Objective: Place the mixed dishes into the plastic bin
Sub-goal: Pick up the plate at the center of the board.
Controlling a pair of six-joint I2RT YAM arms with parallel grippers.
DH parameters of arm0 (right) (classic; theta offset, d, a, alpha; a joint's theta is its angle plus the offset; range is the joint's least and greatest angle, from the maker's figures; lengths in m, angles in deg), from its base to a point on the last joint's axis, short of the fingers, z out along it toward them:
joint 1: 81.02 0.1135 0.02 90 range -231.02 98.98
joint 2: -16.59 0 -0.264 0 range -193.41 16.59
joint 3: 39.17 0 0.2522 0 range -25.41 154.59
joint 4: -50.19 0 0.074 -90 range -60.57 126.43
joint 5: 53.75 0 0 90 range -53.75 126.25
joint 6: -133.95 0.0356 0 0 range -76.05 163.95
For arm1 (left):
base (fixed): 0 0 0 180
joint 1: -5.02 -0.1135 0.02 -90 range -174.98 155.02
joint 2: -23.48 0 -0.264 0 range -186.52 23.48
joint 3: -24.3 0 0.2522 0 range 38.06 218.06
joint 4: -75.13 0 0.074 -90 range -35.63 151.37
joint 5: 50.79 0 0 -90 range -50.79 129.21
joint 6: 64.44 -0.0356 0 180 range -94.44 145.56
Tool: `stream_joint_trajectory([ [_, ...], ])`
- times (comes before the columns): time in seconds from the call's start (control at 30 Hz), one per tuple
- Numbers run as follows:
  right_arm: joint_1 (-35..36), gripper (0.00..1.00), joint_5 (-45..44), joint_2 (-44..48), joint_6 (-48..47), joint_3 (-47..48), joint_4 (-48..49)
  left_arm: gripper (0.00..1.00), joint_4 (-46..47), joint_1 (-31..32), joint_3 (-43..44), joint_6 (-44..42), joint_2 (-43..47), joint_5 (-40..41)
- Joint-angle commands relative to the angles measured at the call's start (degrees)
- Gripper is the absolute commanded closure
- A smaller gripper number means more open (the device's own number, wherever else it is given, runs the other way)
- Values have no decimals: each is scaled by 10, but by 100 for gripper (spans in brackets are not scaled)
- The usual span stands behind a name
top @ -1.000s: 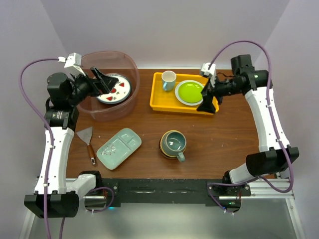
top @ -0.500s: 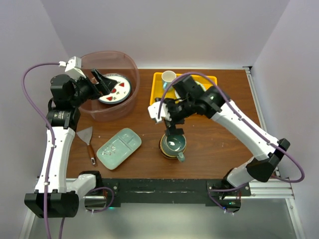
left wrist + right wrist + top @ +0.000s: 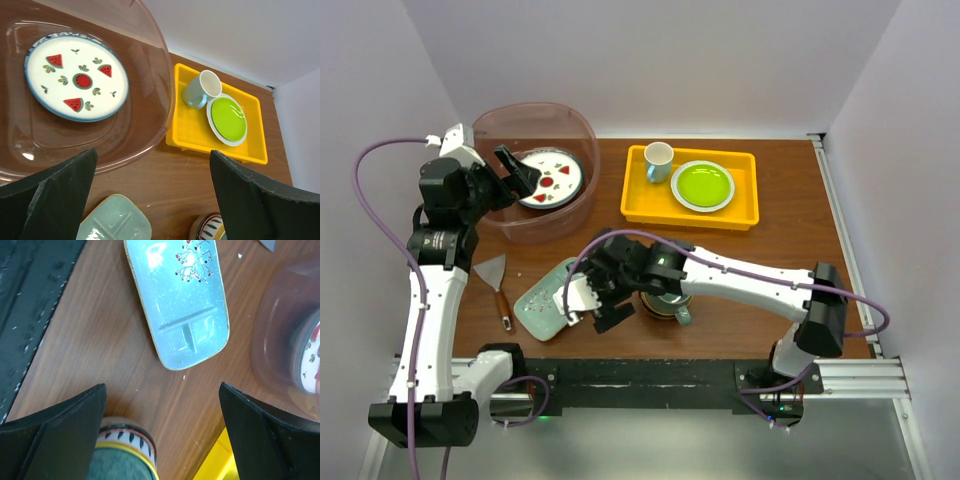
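I should bring my right gripper down and left in the top view to the green tray's rail-side rim, which is below the gripper where bare wood leaves room for fingers.
A white plate with red watermelon marks (image 3: 548, 178) (image 3: 76, 76) lies flat inside the translucent pinkish plastic bin (image 3: 582, 125) (image 3: 167, 95). My left gripper (image 3: 517, 168) (image 3: 152, 160) hangs open over the bin's left side, holding nothing. The pale green divided tray (image 3: 542, 292) (image 3: 175, 295) lies on the table near the front. My right gripper (image 3: 590, 305) (image 3: 162, 390) hovers open over that tray's right end, empty. Just right of it stands the striped bowl with the teal mug (image 3: 674, 310) (image 3: 125, 455), mostly hidden under the right arm.
A yellow tray (image 3: 640, 200) (image 3: 190, 130) at the back holds a lime-green plate (image 3: 702, 185) and a small light blue cup (image 3: 658, 160). A metal scraper (image 3: 495, 280) lies left of the green tray. The black front rail (image 3: 30, 290) runs close by.
The right arm swung from the yellow tray past the bowl to the green tray's right end, staying open. The left gripper drew back slightly to the left over the bin.
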Motion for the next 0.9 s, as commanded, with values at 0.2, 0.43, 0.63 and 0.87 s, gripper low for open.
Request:
stream_joint_trajectory([
  [0.2, 44, 2, -112, -34, 52, -71, 224, 0, -38, -3, -5, -44, 58, 84],
  [0.43, 60, 2, -134, -50, 47, -104, 284, 0, -36, -2, -28, -55, 79, 79],
  [0.63, 71, 2, -125, -63, 20, -122, 299, 0, -37, -2, -45, -58, 99, 83],
  [0.87, 76, 2, -116, -79, -18, -130, 302, 0, -52, -2, -47, -71, 124, 100],
])
